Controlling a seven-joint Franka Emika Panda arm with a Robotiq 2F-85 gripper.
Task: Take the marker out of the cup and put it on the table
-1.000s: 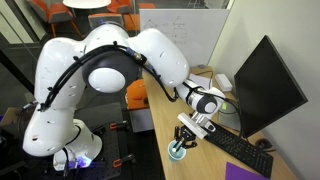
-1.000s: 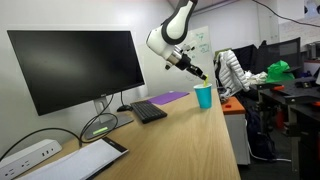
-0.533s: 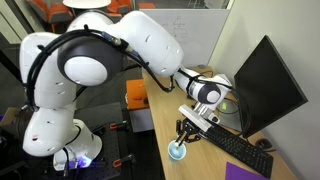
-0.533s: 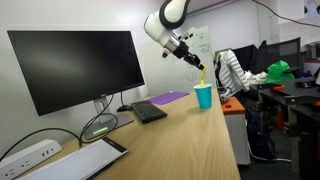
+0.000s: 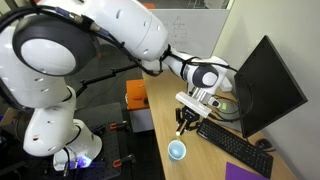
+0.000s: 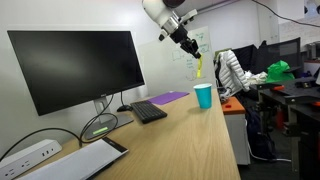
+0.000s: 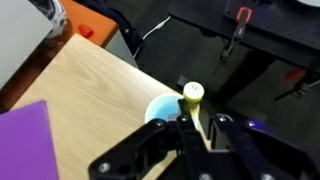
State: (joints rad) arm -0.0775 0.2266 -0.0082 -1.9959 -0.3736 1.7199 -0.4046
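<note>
I should move my gripper clear of the cup, down toward the bare wood beside it, and release the yellow marker there, as that table part is empty.
My gripper is shut on the yellow marker and holds it upright in the air, clear above the cup. The small teal cup stands on the light-wood table near its edge; it also shows in an exterior view. In the wrist view the marker's round yellow end sticks out between my black fingers, with the cup's teal inside just below and behind it.
A black keyboard and a purple pad lie beside the cup. A large black monitor stands behind them. A power strip and a tablet lie at one end. An orange box sits beyond the table's end.
My gripper has risen with the marker, lifting it from down at the cup to well above the rim. The cup has stayed in place.
</note>
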